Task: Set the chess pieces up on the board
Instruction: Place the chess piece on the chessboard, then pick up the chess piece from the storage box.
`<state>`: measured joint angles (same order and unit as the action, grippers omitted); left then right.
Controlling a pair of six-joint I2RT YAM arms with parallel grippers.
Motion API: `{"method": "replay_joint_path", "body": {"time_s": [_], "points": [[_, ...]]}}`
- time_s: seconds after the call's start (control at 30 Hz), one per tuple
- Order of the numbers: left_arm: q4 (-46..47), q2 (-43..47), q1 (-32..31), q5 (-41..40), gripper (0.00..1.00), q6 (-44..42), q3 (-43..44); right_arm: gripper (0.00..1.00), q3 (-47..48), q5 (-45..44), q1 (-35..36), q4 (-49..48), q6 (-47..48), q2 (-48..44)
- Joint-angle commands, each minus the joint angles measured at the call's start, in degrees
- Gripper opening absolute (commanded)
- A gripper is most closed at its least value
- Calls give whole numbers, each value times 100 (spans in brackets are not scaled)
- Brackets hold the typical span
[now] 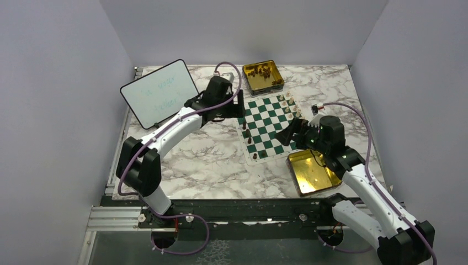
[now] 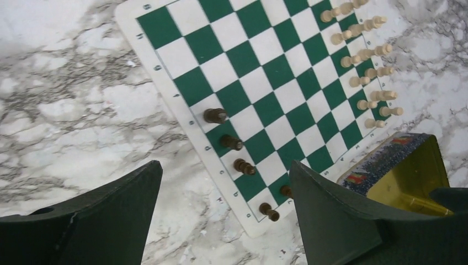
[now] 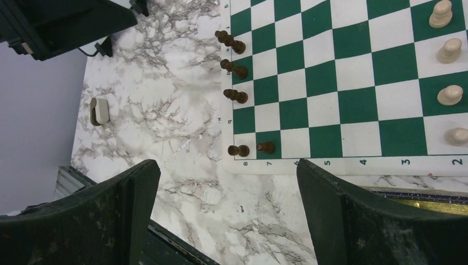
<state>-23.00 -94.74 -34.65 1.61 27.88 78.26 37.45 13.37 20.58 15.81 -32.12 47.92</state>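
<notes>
My right gripper is to travel outward past the board (image 1: 269, 124) next and lower onto a dark piece in the far gold tin, because squares on the dark side are empty.
The green and white board (image 1: 269, 124) lies at the table's middle right. Several dark brown chess pieces (image 2: 232, 142) stand along its left edge, also seen as dark pieces (image 3: 234, 68) in the right wrist view. Cream-white pieces (image 2: 364, 55) fill two rows on the opposite side, with some cream pieces (image 3: 450, 95) in the right wrist view. My left gripper (image 2: 223, 165) hovers over the board's left edge, open and empty. Over the board's near corner, my right gripper (image 3: 226, 164) is open too, holding nothing.
A gold tin (image 1: 263, 76) holding dark pieces stands behind the board. Another gold tin (image 1: 312, 171), looking empty, sits in front of the board under the right arm. A white whiteboard (image 1: 159, 93) lies at the back left.
</notes>
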Motion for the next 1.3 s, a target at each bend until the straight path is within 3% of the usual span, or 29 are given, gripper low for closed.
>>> {"method": "replay_joint_path", "body": {"time_s": [0.0,0.13,0.33,0.5,0.77,1.07,1.27], "points": [[15,559,536,610,88,-16,-533,100,267,132,16,-409,136,375],[-13,1090,1167,978,99,-198,-1059,93,600,78,21,-249,469,980],[-382,1760,1931,1300,99,-813,-1618,81,1179,45,77,0,667,1963],[-413,2346,1945,1091,99,-926,-2070,66,1644,-393,452,61,701,2609],[-136,2727,1944,547,99,-1115,-2849,58,2610,-1012,1317,329,970,3839],[-99,2802,1940,634,99,-1092,-2851,45,3595,-1425,1371,191,1436,4651],[-73,2847,1945,646,99,-1083,-2835,46,4388,-1938,1229,17,1917,5125]]}}
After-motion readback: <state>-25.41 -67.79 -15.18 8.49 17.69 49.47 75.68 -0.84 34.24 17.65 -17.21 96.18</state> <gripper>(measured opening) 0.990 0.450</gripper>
